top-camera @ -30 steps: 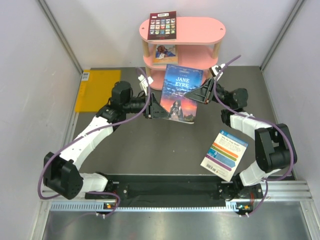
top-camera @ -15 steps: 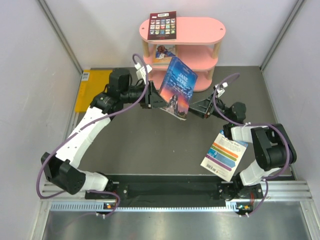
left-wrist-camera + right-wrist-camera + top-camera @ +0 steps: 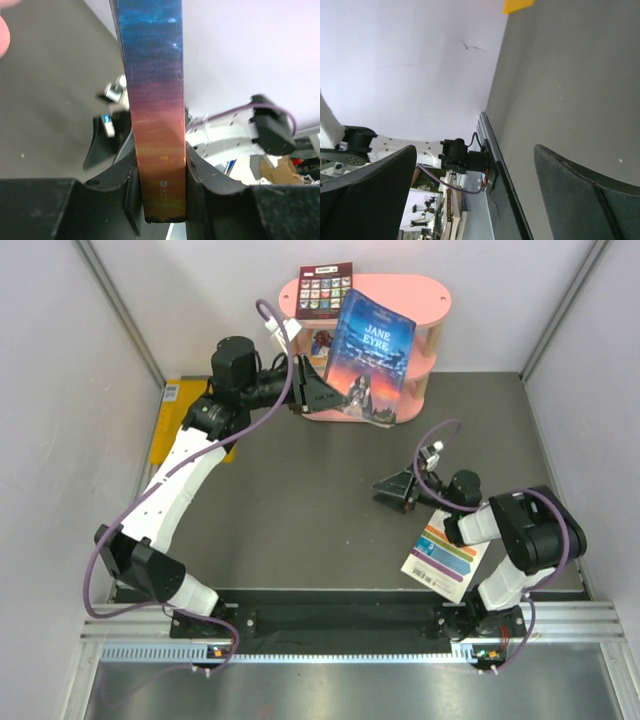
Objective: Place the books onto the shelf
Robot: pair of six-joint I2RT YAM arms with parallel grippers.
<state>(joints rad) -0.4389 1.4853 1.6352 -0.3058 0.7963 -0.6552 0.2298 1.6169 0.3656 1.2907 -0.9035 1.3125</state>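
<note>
Next, the left gripper carries the blue book point(image 3: 368, 358) outward and releases it on the dark red book point(image 3: 322, 290), which lies outward of the gripper as a flat support.
My left gripper point(image 3: 318, 392) is shut on the lower left edge of the blue sunset book point(image 3: 368, 358) and holds it upright in the air, in front of the pink shelf point(image 3: 420, 295). In the left wrist view the book point(image 3: 154, 100) is pinched between both fingers of the left gripper point(image 3: 160, 170). A dark red picture-grid book point(image 3: 322, 290) lies on the top board. Another book point(image 3: 322, 343) shows partly on the middle board. The white colour-striped book point(image 3: 445, 555) lies on the floor by the right arm. My right gripper point(image 3: 392, 488) point(image 3: 475, 190) stands open and empty, low over the floor.
A flat yellow-orange rectangle point(image 3: 170, 420) lies on the floor at the left wall, partly under my left arm. Pale walls close in both sides and the back. The arms' mounting rail point(image 3: 340, 615) runs along the near edge.
My left arm has carried the blue book up and back toward the shelf. The right gripper let go of the book's right edge, opened wide and drew back down toward the near right.
</note>
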